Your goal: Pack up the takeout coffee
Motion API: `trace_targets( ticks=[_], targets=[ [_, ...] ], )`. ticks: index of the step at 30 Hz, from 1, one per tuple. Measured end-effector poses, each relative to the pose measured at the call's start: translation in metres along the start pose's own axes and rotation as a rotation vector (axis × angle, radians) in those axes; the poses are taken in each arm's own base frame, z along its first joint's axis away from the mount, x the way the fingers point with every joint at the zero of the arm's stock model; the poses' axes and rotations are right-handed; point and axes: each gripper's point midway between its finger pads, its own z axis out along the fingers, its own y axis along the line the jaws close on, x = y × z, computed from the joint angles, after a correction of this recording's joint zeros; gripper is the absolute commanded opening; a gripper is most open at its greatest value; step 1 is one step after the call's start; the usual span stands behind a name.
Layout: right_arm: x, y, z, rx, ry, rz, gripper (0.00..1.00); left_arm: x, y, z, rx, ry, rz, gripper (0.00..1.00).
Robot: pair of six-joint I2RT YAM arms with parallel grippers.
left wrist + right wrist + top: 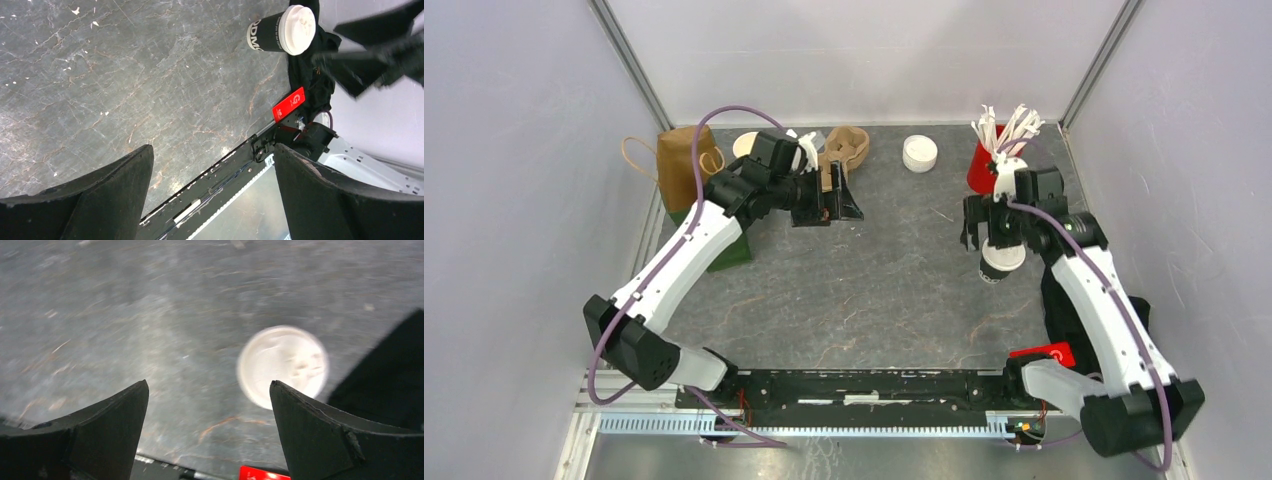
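I need to move the fingers of my left gripper outward next and down on both sides of the rim of the carrier [212,155] by the lids, where bare table shows.
The takeout coffee [1002,262], a dark cup with a white lid, stands on the grey table at the right. In the left wrist view it shows at the top [280,32]. In the right wrist view only its white lid [282,366] shows, blurred, just inside the right finger. My right gripper [984,228] hangs open just above and beside the cup, holding nothing [210,387]. My left gripper [839,205] is open and empty at the back left, near the cardboard carrier [212,155].
A brown paper bag [682,165] with a green lower part stands at the back left. A brown cardboard cup carrier [846,148], a stack of white lids [919,153] and a red cup of white stirrers [986,160] line the back. A red tag [289,104] lies by the right arm's base.
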Motion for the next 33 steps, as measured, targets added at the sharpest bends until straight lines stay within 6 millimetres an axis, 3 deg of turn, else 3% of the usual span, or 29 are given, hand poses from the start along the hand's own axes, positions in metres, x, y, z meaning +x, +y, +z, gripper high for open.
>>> trace_targets(
  ticks=[4,8,13,18,25,33],
  targets=[
    [0.021,0.043,-0.026,-0.212,-0.042,-0.024,0.98,-0.001,0.012,0.013,-0.047,0.012,-0.022,0.94],
    [0.036,0.07,-0.051,-0.367,-0.07,0.016,0.98,-0.005,0.035,0.033,-0.151,0.031,-0.042,0.9],
    [0.032,0.085,-0.079,-0.449,-0.113,0.038,0.98,-0.02,0.078,0.063,-0.347,0.047,-0.005,0.83],
    [0.018,0.086,-0.099,-0.453,-0.141,0.022,0.98,-0.06,0.113,0.085,-0.535,0.008,0.106,0.74],
    [0.023,0.078,-0.095,-0.403,-0.111,0.036,0.98,-0.109,0.145,0.113,-0.706,-0.022,0.261,0.66],
    [0.021,0.065,-0.065,-0.321,-0.02,0.032,0.98,-0.106,0.172,0.141,-0.77,0.048,0.355,0.72]
  ],
)
